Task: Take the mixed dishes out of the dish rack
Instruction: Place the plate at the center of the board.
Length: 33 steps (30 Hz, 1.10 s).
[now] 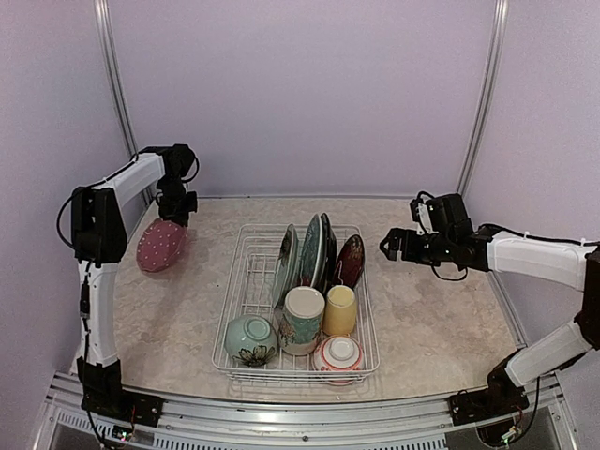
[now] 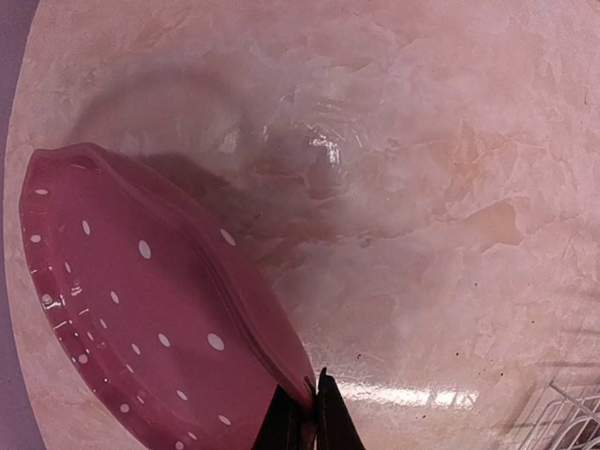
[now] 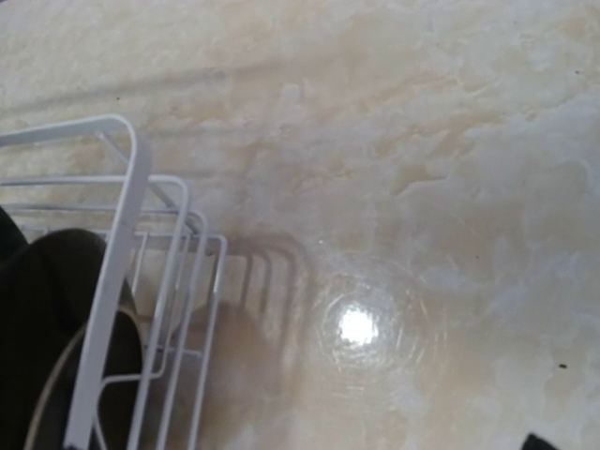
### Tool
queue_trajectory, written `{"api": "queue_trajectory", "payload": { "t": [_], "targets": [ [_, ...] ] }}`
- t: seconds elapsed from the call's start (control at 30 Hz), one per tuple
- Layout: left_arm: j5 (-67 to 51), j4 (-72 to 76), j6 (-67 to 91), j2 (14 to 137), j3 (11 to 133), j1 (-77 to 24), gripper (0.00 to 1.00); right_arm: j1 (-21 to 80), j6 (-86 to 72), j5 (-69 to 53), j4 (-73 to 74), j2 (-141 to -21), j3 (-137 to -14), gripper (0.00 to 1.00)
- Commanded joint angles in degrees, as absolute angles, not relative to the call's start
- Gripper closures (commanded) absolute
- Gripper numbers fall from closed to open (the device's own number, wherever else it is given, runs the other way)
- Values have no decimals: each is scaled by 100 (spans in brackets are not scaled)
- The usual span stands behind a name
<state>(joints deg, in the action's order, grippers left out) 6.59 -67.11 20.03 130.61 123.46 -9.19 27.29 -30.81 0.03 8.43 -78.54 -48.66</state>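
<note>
My left gripper holds the tilted pink plate by its rim. It needs to lower the plate a little next, onto the table clear of the rack, and then release it.
My left gripper is shut on the rim of a pink plate with white dots, held tilted above the table at the far left. In the left wrist view the gripper pinches the pink plate's edge. The white wire dish rack sits mid-table. It holds upright teal plates, a red floral plate, a tall patterned mug, a yellow cup, a pale-green bowl and a red-and-white bowl. My right gripper hangs open beside the rack's far right corner, empty.
The marble-look table is bounded by lilac walls at the back and sides. In the right wrist view the dish rack's corner wires and a dark plate fill the left edge. A rack corner shows at the left wrist view's lower right.
</note>
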Motion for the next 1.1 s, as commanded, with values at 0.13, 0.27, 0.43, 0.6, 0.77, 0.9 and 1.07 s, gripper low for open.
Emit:
{"api": "queue_trajectory", "payload": {
  "t": [0.13, 0.27, 0.43, 0.6, 0.77, 0.9, 1.07],
  "targets": [
    [588, -6855, 2015, 13481, 12634, -845, 97, 2764, -3076, 9, 703, -8089, -4855, 0],
    [252, -6716, 2064, 13467, 12565, -817, 86, 2768, -3146, 194, 1007, -8343, -5092, 0],
    [-111, -6658, 2103, 13519, 12539, -762, 81, 2768, -3620, 1253, 2146, -8882, -5832, 0],
    [-587, -6586, 2263, 13331, 12306, -645, 77, 2714, -3768, 727, 2258, -8965, -6068, 0],
    [-1323, -6402, 2431, 12549, 12068, -606, 60, 2780, -3646, 511, 2459, -8884, -6356, 0],
    [-2137, -5934, 2563, 11704, 11510, -687, 43, 3162, -3586, 917, 3019, -9020, -6959, 0],
    [-2583, -5639, 2505, 10919, 11267, -1156, 27, 3415, -3635, 1358, 3316, -9116, -7427, 0]
  ]
}}
